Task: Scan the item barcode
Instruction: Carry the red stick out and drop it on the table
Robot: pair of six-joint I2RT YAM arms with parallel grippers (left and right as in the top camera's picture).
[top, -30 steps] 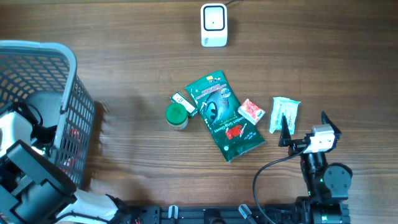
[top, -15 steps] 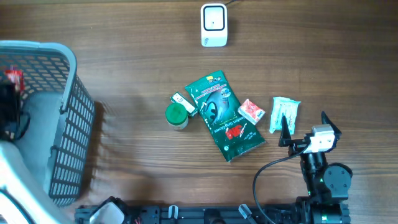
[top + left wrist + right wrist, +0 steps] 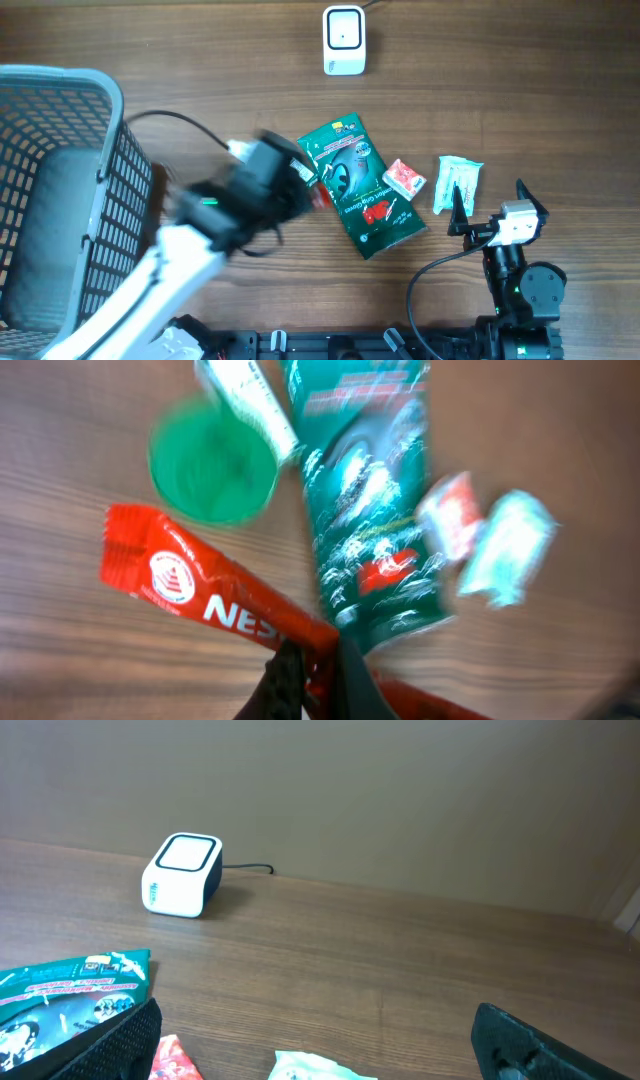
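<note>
Next, my left gripper should go to the right in the overhead view and release the packet beside the green pouch's near end, since the tabletop there lies bare.
My left gripper is shut on a long red Nescafé stick packet, which slants up to the left of the jaws. In the overhead view the left arm is blurred, with the gripper just left of the green pouch and a bit of red packet at its tip. The white barcode scanner stands at the far middle of the table, and shows as the white box in the right wrist view. My right gripper rests open near the front right, nothing between its fingers.
A grey mesh basket stands at the left. Under the left gripper lie a green-lidded tub, the green pouch, a small red sachet and a white-green packet. The scanner's cable runs off the far edge.
The left arm has come out of the basket and swung right over the table, carrying the red stick packet to the group of items. The right arm has not moved.
</note>
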